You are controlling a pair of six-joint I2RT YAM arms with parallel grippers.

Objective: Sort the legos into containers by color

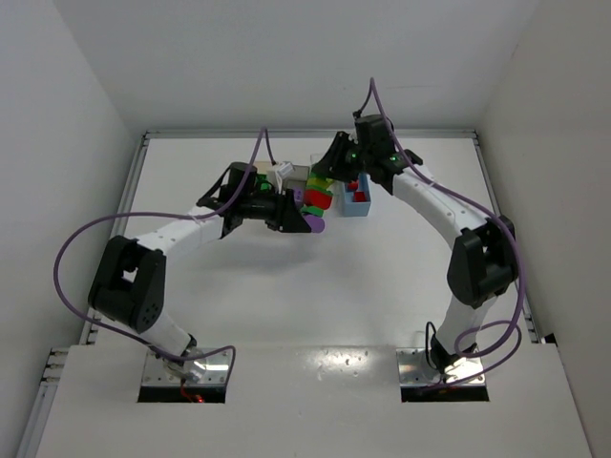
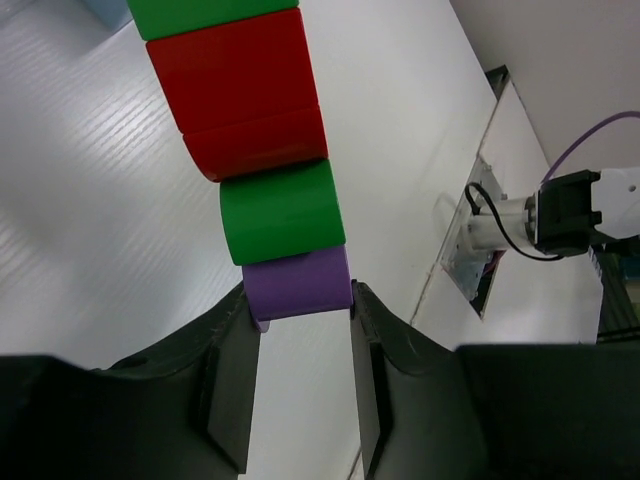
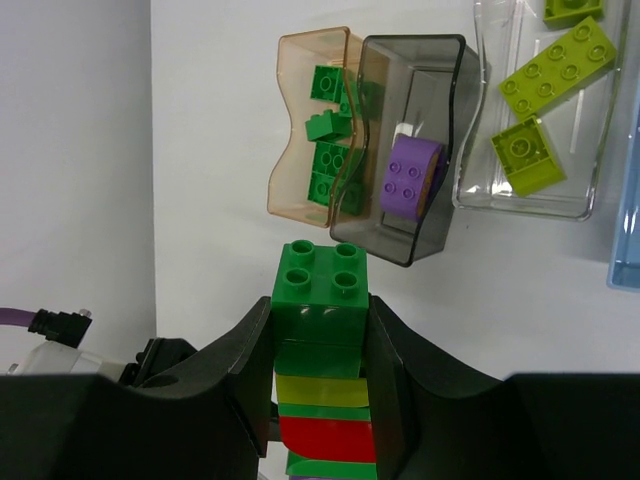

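Note:
I'll pull the purple brick off the green brick with my left gripper next, then move it outward over the grey bin (image 1: 298, 182).
A stack of stuck-together legos (image 1: 313, 197) hangs between my two grippers above the table. My left gripper (image 2: 300, 300) is shut on the purple brick (image 2: 298, 284) at one end; a green brick (image 2: 283, 213) and a red brick (image 2: 245, 95) follow it. My right gripper (image 3: 320, 312) is shut on the dark green brick (image 3: 320, 288) at the other end, with lime, green and red layers behind it. The right wrist view shows the tan bin (image 3: 296, 120) with dark green bricks, the grey bin (image 3: 440, 210) with a purple brick (image 3: 410, 176), and the clear bin (image 3: 480, 150) with lime bricks (image 3: 557, 65).
The light blue bin (image 1: 361, 208) with red bricks sits right of the stack; its edge shows in the right wrist view (image 3: 626, 240). The bins cluster at the table's far middle. White walls enclose the table on three sides.

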